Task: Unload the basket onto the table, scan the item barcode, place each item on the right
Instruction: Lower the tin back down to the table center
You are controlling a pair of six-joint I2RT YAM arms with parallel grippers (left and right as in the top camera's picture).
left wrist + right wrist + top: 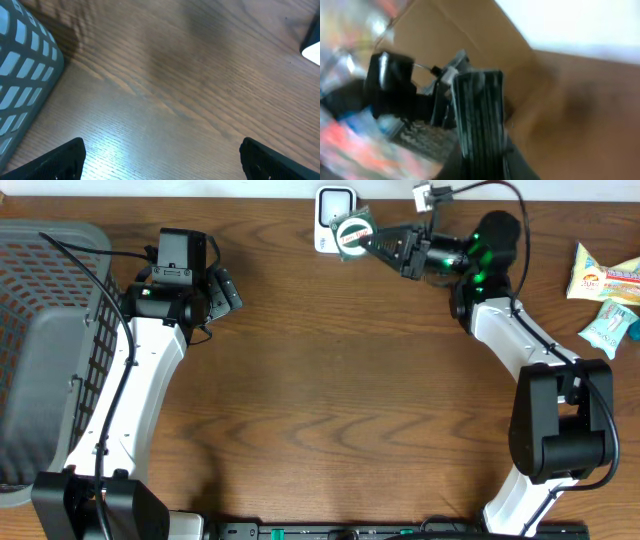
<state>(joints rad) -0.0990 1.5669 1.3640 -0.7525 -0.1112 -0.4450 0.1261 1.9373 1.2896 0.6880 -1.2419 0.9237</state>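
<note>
The right gripper will next pull back, then turn the item and set it down on the bare table on the scanner's near side.
The item point(352, 232) is a small green and white packet. My right gripper point(372, 242) is shut on it at the back of the table and holds it up in the air near the white barcode scanner point(333, 212). The right wrist view is blurred; the item point(480, 115) shows there edge-on as a dark ribbed strip between the jaws. My left gripper point(225, 288) hangs over bare table to the left, well away from the item. Its fingertips point(60, 160) stand wide open with nothing between them, and a white corner of the scanner point(312, 47) shows at that view's right edge.
A grey mesh basket point(40, 330) fills the left side of the table, and its wall point(22, 75) shows close by in the left wrist view. Two snack packets point(605, 275) point(610, 325) lie at the far right edge.
</note>
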